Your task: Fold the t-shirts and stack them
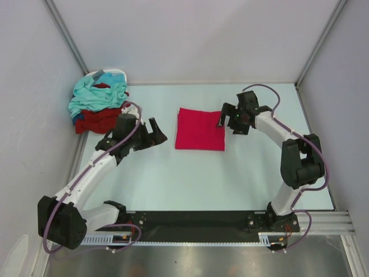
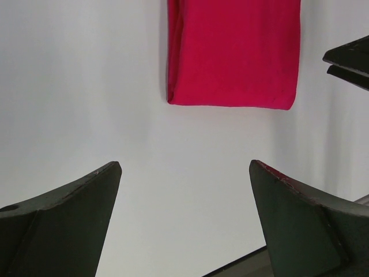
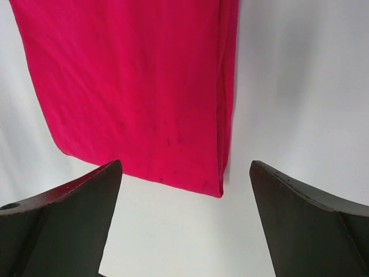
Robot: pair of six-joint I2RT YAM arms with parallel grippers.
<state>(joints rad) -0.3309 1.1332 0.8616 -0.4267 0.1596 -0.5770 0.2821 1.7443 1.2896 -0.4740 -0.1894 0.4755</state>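
My right gripper should next move outward and down onto the middle of the crimson-pink t-shirt's layered side edge and close. That edge lines up between its open fingers.
A crimson-pink t-shirt lies folded into a flat square in the middle of the table. It also shows in the left wrist view and in the right wrist view. My left gripper is open and empty just left of it, apart from it. My right gripper is open and empty at its right edge, just above the cloth. A light teal t-shirt and a dark maroon t-shirt lie heaped at the back left. A bit of dark blue cloth peeks out at the heap's left.
A small white basket lies under the heap at the back left corner. Grey walls close in the table at the back and both sides. A black rail with the arm bases runs along the near edge.
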